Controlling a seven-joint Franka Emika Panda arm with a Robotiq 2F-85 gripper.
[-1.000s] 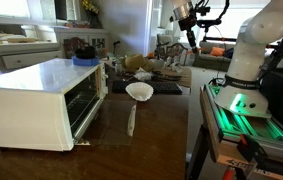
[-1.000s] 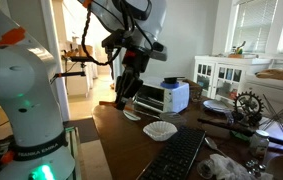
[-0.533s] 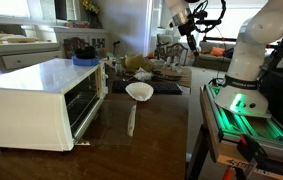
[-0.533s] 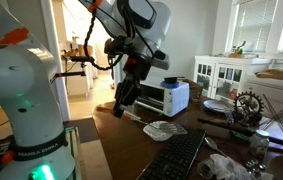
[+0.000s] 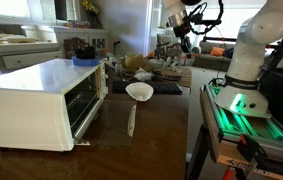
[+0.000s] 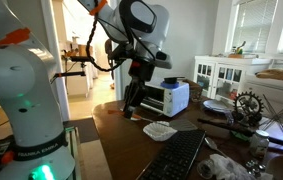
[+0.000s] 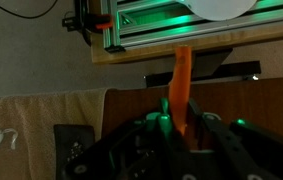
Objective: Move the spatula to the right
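The tabletop [image 5: 168, 101] beside the white bowl is bare, so next I should move my gripper down and outward to it and let go of the spatula there.
The spatula [image 7: 181, 80] is a slender tool with an orange-red handle, a metal shaft and a wide slotted head. Its handle shows in the wrist view, standing up between my fingers above the wooden table. My gripper [image 7: 181, 120] is shut on its lower part. In both exterior views the gripper [image 5: 184, 38] [image 6: 132, 98] hangs in the air well above the table, and the spatula can be made out in the second.
A white toaster oven [image 5: 36, 100] [image 6: 167, 97] stands on the dark table. A white bowl [image 5: 139, 91] [image 6: 161, 130] lies beside it, near the long pale handle of its open glass door. Clutter fills the far end. The robot base with green lights [image 5: 243, 100] is alongside.
The gripper has moved sideways through the air with the spatula in it, a little lower than before. Bowl, pale door handle and oven have not moved.
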